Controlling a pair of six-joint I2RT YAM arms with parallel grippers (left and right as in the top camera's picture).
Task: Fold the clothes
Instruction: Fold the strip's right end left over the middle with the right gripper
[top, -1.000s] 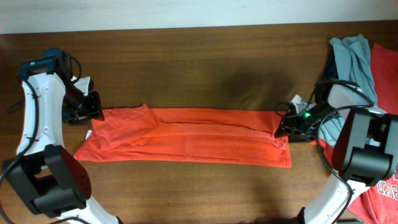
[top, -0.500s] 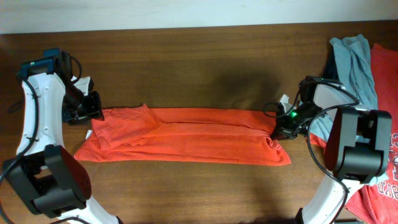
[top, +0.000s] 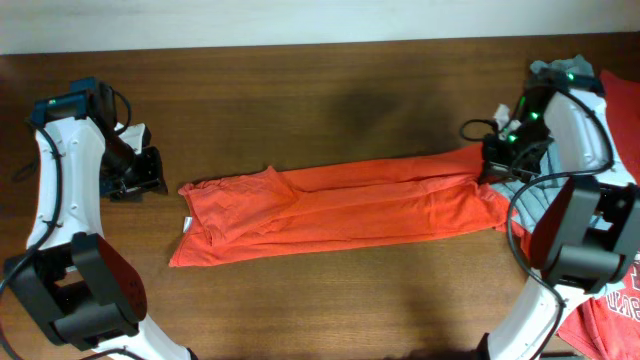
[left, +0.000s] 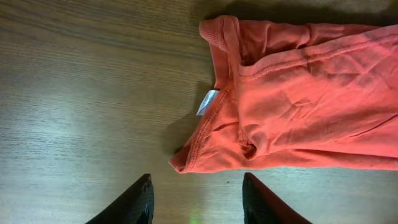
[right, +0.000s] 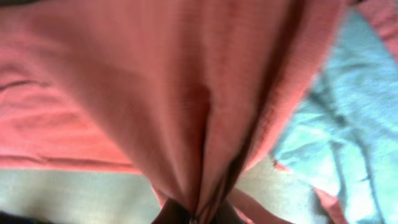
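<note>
The right gripper carries the held end of the garment to the left in the overhead view onto the garment's middle next. The garment (top: 340, 205) still stretches long across the table.
An orange garment (top: 340, 205) lies folded into a long strip across the table's middle. Its right end rises to my right gripper (top: 492, 162), which is shut on it near the clothes pile. In the right wrist view the bunched orange cloth (right: 186, 93) runs down into my right gripper (right: 196, 216). My left gripper (top: 142, 176) stands open just left of the strip's left end, touching nothing. In the left wrist view the garment's collar end (left: 298, 106) with a white tag (left: 208, 102) lies beyond my left gripper (left: 198, 208), over bare wood.
A pile of clothes sits at the right edge: a grey-blue shirt (top: 570, 90), seen as light blue cloth (right: 336, 124) in the right wrist view, and a red garment (top: 622, 110) reaching the front right corner. A pale wall runs along the table's back edge.
My right gripper shut on the garment's right end and drew it right and toward the back. The whole strip slid right, away from the left gripper, which stayed put.
</note>
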